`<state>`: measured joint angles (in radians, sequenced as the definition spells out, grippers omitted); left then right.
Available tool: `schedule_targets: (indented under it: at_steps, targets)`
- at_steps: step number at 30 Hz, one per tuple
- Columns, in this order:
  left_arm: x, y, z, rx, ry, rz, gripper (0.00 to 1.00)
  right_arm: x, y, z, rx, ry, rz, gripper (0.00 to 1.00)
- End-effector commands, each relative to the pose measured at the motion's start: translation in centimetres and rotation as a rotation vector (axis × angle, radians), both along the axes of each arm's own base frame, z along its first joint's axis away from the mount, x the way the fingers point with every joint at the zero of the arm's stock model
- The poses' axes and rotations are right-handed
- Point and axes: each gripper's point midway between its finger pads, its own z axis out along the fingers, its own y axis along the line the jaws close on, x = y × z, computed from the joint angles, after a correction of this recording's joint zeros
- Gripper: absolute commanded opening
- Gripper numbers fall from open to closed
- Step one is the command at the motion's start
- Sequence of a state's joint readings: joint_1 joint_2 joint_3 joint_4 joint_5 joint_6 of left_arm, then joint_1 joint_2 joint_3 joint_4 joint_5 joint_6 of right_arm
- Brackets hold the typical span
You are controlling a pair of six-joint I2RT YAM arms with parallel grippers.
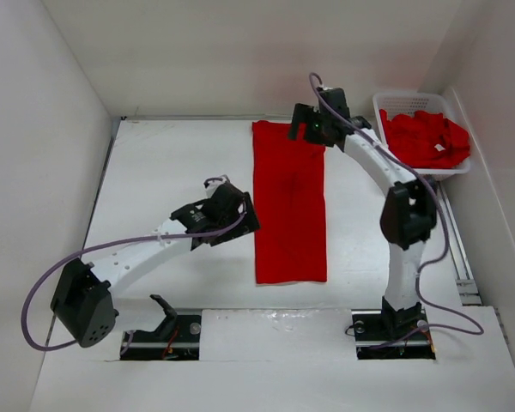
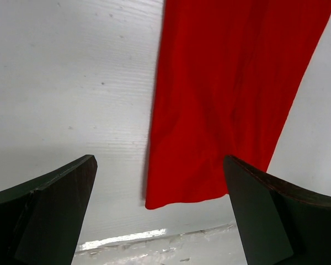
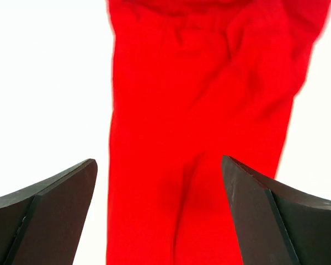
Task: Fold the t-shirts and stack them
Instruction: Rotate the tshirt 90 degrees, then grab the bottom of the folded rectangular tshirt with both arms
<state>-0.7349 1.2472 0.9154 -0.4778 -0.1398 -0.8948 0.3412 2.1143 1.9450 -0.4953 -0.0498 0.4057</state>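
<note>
My left gripper should move back and down to the folded red t-shirt, onto its near corner farther from the basket [image 2: 152,202], and close, because the t-shirt still lies at full length.
One red t-shirt [image 1: 290,206] lies flat in the middle of the table, folded into a long narrow strip that runs from far to near. My left gripper [image 1: 243,218] hovers just left of its near half, open and holding nothing. In the left wrist view the strip's near end [image 2: 226,94] shows between and beyond the open gripper [image 2: 159,160]. My right gripper [image 1: 303,129] hangs over the strip's far end, open too. The right wrist view has red cloth [image 3: 198,138] below the open gripper [image 3: 158,160]. More crumpled red t-shirts [image 1: 425,137] fill the basket.
A white slotted plastic basket [image 1: 412,97] stands at the far right corner against the wall. White walls close in the table on the left, back and right. The arm bases [image 1: 395,330] sit on the near edge.
</note>
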Motion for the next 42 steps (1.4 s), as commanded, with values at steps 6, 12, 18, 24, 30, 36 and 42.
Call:
schedule_targets:
  at_steps: [6,12,18,24,30,36,42]
  targets:
    - [-5.3,-3.4,-1.9,-0.044,0.038,-0.034,0.99,-12.7,-6.5,0.4,-0.064,-0.008,-0.134,1.0]
    - [-9.1,-3.3,-4.3,-0.067,0.115,-0.033,0.99,-22.9,-9.3,-4.9,-0.19,0.177,-0.207,1.0]
    - [-9.6,-2.8,-6.0,-0.072,0.119,-0.034,0.99,-32.1,-7.3,-7.4,-0.055,0.297,-0.081,1.0]
    - [-11.0,-4.8,-7.1,0.007,0.112,-0.103,0.99,-36.9,-5.0,-8.4,0.004,0.355,0.025,1.0]
    - [-10.7,-4.2,-8.9,0.058,0.12,-0.073,0.96,-38.2,-4.8,-11.4,-0.032,0.415,0.032,1.0]
    - [-9.7,-4.3,-8.5,0.05,0.058,-0.065,0.84,-38.5,-4.5,-13.7,-0.052,0.474,0.031,0.96]
    - [-9.8,-4.7,-9.6,0.073,0.072,-0.099,0.65,-38.8,-3.9,-14.9,-0.044,0.508,0.05,0.88]
